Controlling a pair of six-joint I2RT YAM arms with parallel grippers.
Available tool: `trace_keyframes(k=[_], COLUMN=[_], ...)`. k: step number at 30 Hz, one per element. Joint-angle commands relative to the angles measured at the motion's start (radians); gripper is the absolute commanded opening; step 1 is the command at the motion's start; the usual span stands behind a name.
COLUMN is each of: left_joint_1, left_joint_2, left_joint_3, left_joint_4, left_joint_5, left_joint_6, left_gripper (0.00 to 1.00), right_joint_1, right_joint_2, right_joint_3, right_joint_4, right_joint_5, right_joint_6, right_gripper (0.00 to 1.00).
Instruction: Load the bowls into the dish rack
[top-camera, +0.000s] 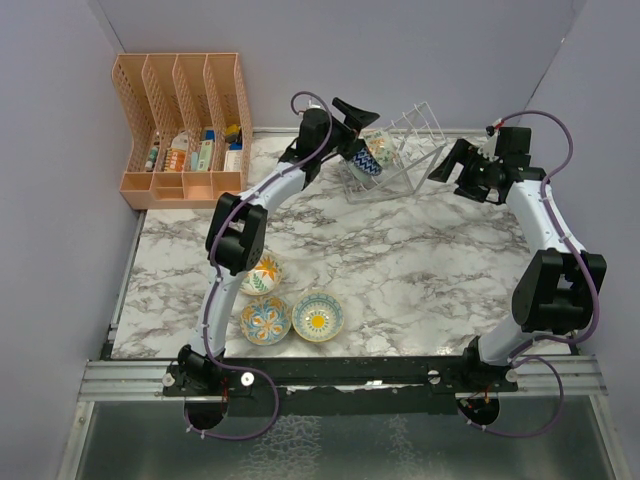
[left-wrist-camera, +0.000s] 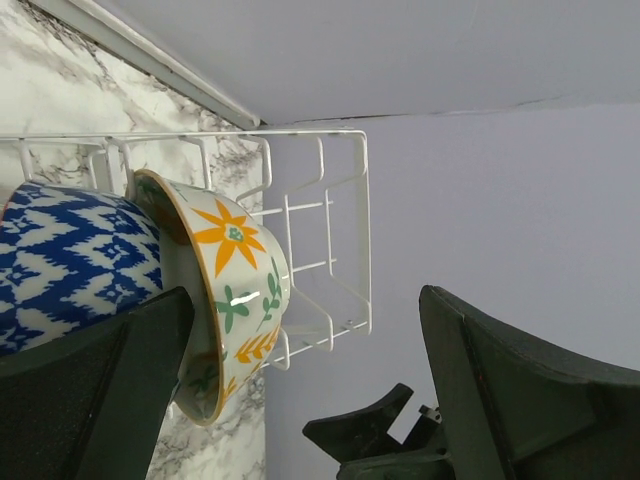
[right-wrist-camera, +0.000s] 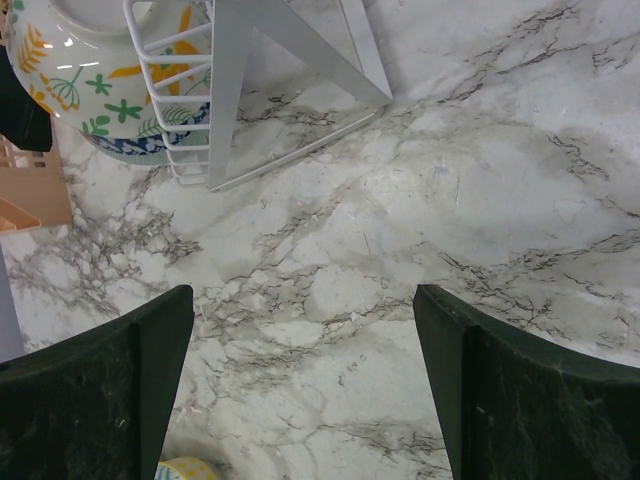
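Note:
The unracked cream-yellow bowl is behind my left gripper and lower than it. Next, my left gripper needs to move back, tilt its fingers down and lower them onto the bowl, at its rack-side rim (top-camera: 281, 270).
The white wire dish rack (top-camera: 415, 140) stands at the back middle. Two bowls stand on edge in its left slots: a blue-and-white zigzag bowl (top-camera: 363, 163) and a cream floral bowl (top-camera: 380, 150). In the left wrist view the zigzag bowl (left-wrist-camera: 70, 260) and the floral bowl (left-wrist-camera: 235, 290) lean side by side against the rack wires (left-wrist-camera: 325, 230). My left gripper (top-camera: 358, 132) is open and empty beside these bowls. My right gripper (top-camera: 445, 160) is open and empty just right of the rack, above bare marble (right-wrist-camera: 330, 300). Three more bowls sit near the front left: a cream-yellow one (top-camera: 262, 272), a blue-orange one (top-camera: 266, 320) and a yellow one (top-camera: 318, 316).
An orange slotted organizer (top-camera: 185, 125) with small items stands at the back left. Grey walls close in the back and both sides. The rack's right slots (right-wrist-camera: 230, 90) hold nothing.

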Motion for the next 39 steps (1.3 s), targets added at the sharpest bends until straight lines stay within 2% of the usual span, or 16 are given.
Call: trace_keyframes(k=[1,14,24,27,32,39], left_joint_1=[0.012,0.028,0.055,0.072,0.104,0.107], left_joint_2=[-0.067,-0.129,-0.303,-0.389,-0.576,-0.845], left_joint_3=[0.016,0.082,-0.019,-0.081,-0.269,-0.523], left_joint_4=[-0.080,-0.184,-0.287,-0.334,-0.377,-0.598], left_joint_5=[0.014,0.038,0.012,0.007,0.009,-0.014], left_joint_6=[0.064,0.169,0.324,0.377,0.469,0.622], left_gripper=[0.99,0.99,0.99,0.99,0.99,0.99], right_joint_1=[-0.006,-0.006,-0.006,-0.006,-0.006,-0.005], right_joint_2=[-0.018,-0.041,-0.068,-0.077,-0.088,-0.115], right_joint_3=[-0.010,-0.009,-0.013,-0.014,-0.007,-0.024], right_joint_4=[0.028,0.027,0.025,0.027,0.027,0.042], right_joint_5=[-0.027,-0.021,-0.035,-0.044,-0.057,-0.076], right_joint_6=[-0.002,-0.001,0.003,0.004,0.006,0.012], right_gripper=[0.90,0.90,0.90,0.90,0.90,0.90])
